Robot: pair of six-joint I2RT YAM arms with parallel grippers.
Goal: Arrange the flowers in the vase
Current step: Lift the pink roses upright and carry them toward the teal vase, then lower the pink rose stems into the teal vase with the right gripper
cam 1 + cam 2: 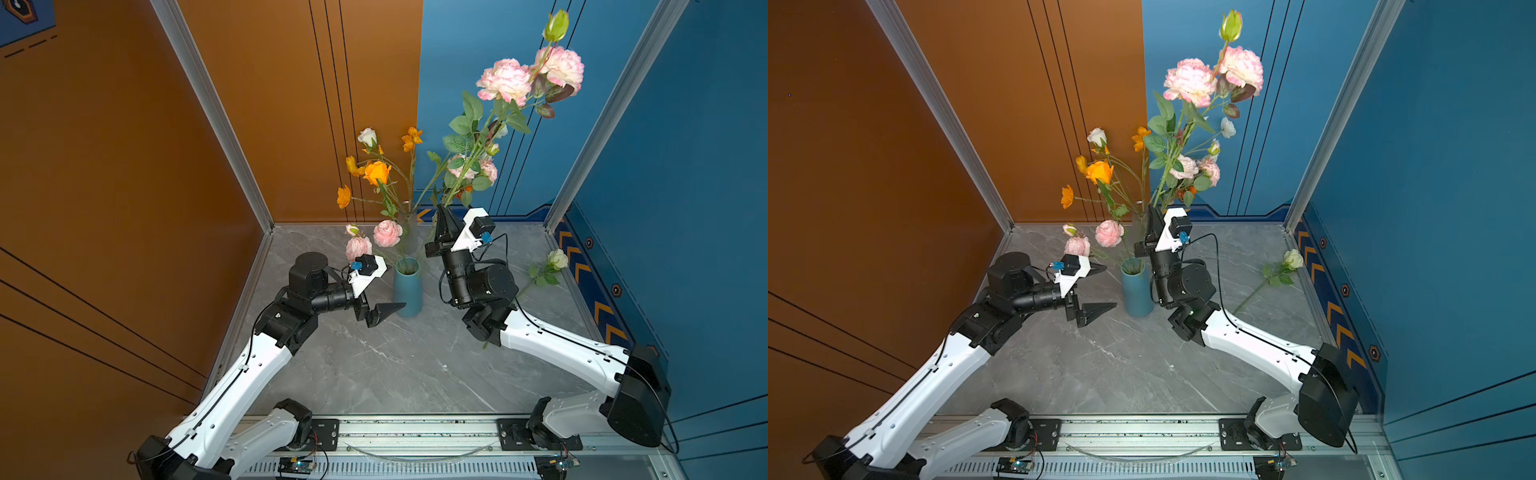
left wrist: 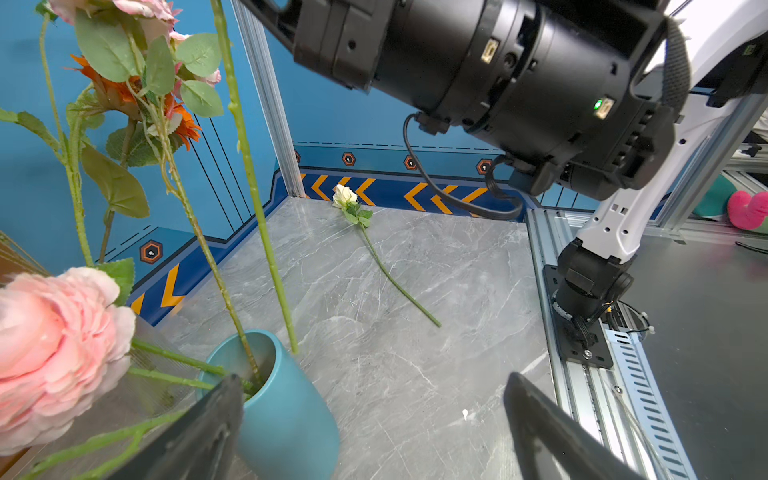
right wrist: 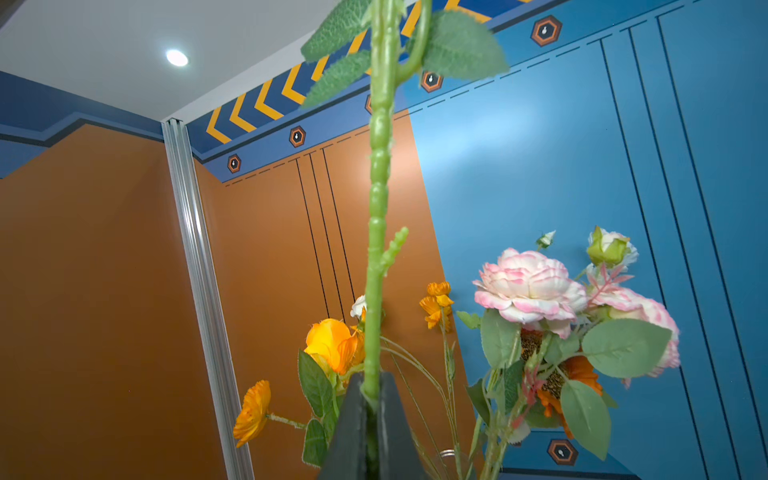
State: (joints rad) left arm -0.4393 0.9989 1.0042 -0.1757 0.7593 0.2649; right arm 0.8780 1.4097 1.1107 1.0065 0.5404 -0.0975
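Observation:
My right gripper moves toward the vase's opening [image 1: 408, 265] next and down to release the stem inside, since the stem's lower end hangs outside the vase's rim.
The teal vase [image 1: 408, 291] [image 1: 1137, 291] [image 2: 286, 415] stands mid-table with pink flowers [image 1: 387, 232] [image 2: 54, 340] leaning out of it. My right gripper [image 1: 444, 212] [image 1: 1152, 214] [image 3: 374, 395] is above and behind the vase, shut on the thick green stem [image 3: 378, 208] of a tall flower with pink-white blooms [image 1: 507, 79] [image 1: 1190, 81]. That stem's lower end [image 2: 293, 345] hangs just beside the vase's rim. My left gripper [image 1: 397, 286] [image 1: 1111, 286] [image 2: 372, 378] is open beside the vase and holds nothing. A cream rose [image 1: 557, 258] [image 1: 1293, 258] [image 2: 344, 195] lies on the table at the right.
Orange blooms [image 1: 377, 171] [image 3: 332, 345] and an orange sunflower [image 2: 124, 91] [image 3: 573, 374] rise behind the teal vase, by a clear ribbed glass vase [image 2: 158, 345]. Orange and blue walls with aluminium posts [image 1: 216, 116] close the cell. A metal rail [image 1: 415, 432] runs along the front.

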